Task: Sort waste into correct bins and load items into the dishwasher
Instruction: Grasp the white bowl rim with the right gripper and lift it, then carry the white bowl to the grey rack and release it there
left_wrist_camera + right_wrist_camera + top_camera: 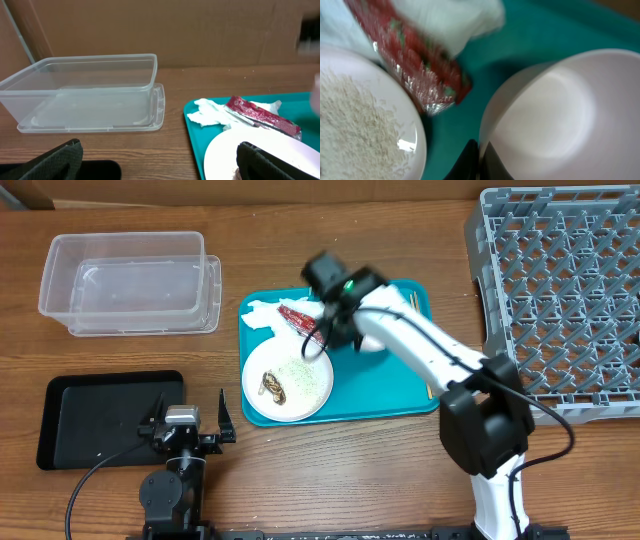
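Note:
The grey dish rack's empty pegs are to my right gripper's right in the overhead view; I lift the bowl across next, then lower it to release.
My right gripper (pixel 335 325) (pixel 479 162) is shut on the rim of a white bowl (pixel 555 110) lifted above the teal tray (pixel 400 390); the arm hides most of the bowl (pixel 368 345) from overhead. The red wrapper (pixel 296 317) (pixel 415 60) lies on the crumpled napkin (pixel 262 312) (pixel 210 112), just left of the bowl. The white plate (pixel 305 395) holds a brown food scrap (pixel 272 385) and rice grains (pixel 350 125). My left gripper (pixel 190 430) (pixel 160 160) is open and empty, raised over the black tray (pixel 100 415).
The clear tub (pixel 130 280) (pixel 85 85) stands at the back left. The grey dish rack (pixel 560 290) fills the right side. The second bowl, the cup and the chopsticks do not show clearly; the right arm crosses the teal tray.

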